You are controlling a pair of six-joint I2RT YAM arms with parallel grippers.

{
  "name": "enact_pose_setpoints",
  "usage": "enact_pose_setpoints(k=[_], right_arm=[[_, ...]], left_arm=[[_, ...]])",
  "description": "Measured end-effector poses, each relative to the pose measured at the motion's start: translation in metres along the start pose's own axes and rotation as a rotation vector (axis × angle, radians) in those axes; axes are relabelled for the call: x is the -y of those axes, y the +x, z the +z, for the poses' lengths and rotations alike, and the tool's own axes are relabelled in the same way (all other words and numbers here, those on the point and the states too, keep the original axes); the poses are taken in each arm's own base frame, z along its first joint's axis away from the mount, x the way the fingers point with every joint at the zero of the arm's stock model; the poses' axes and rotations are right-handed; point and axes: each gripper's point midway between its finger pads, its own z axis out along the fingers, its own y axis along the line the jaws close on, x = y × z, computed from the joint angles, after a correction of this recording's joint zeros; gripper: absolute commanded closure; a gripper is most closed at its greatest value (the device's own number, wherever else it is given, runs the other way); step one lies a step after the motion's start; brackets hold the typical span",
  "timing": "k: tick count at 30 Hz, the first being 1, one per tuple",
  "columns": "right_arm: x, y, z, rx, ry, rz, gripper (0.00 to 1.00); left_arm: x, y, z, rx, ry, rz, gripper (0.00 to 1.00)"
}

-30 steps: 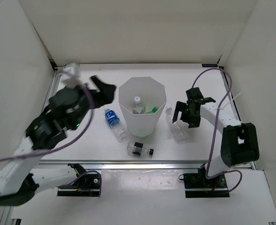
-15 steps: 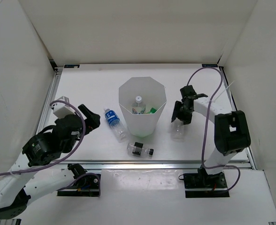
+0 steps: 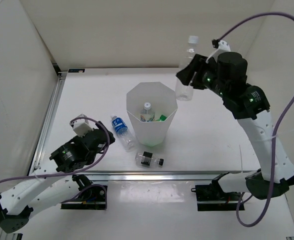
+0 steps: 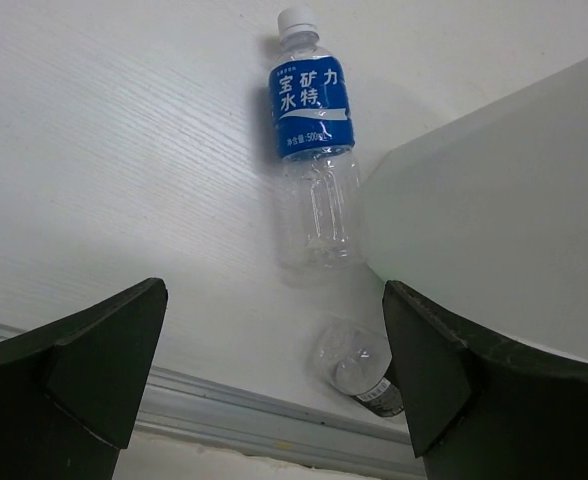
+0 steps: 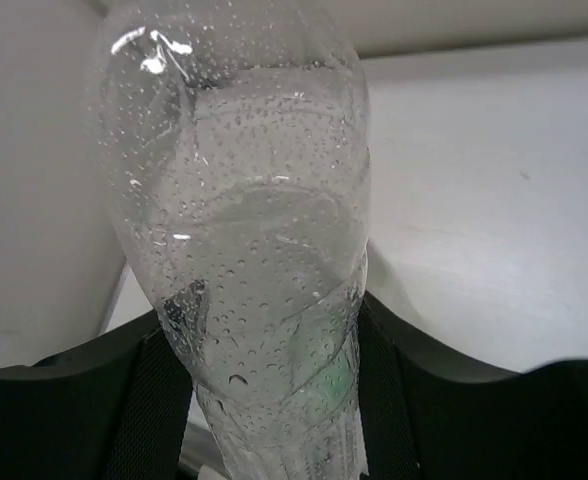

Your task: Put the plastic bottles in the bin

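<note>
My left gripper moves outward and down onto the bottle's blue label (image 3: pixel 119 124) (image 4: pixel 312 106) next, because that part is clear of the bin's side beside the bottle's lower end.
My right gripper (image 3: pixel 191 75) is shut on a plain clear bottle (image 3: pixel 190 50), held upright in the air above and to the right of the bin (image 3: pixel 135 117). The right wrist view shows this wet bottle (image 5: pixel 244 230) clamped between the two black fingers (image 5: pixel 154 400). Inside the bin lie a white-capped bottle (image 3: pixel 146 106) and a green one (image 3: pixel 162 118). A blue-labelled bottle (image 3: pixel 122 131) (image 4: pixel 314 150) lies left of the bin, and a black-labelled bottle (image 3: pixel 149 159) (image 4: pixel 359 365) lies in front of it. My left gripper (image 3: pixel 106 139) (image 4: pixel 274 300) hangs open, near-left of the blue-labelled bottle, holding nothing.
White walls enclose the table on the left, back and right. A metal rail (image 3: pixel 152 176) (image 4: pixel 274 425) runs along the near edge. The bin wall (image 4: pixel 504 220) fills the right of the left wrist view.
My right gripper closed on the clear bottle right of the bin and lifted it high off the table. The left arm swung down and back toward the near left, staying open.
</note>
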Motion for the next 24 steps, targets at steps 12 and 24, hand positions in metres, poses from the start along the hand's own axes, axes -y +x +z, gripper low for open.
enact_pose_setpoints(k=[12, 24], right_arm=[[-0.044, 0.098, 0.081, -0.264, -0.026, -0.222, 0.00], [-0.036, 0.053, 0.038, -0.180, -0.046, -0.193, 0.00]], left_arm=[[0.003, 0.030, 0.062, -0.058, -0.131, 0.013, 0.00], [-0.018, 0.044, 0.123, -0.170, -0.103, -0.063, 0.00]])
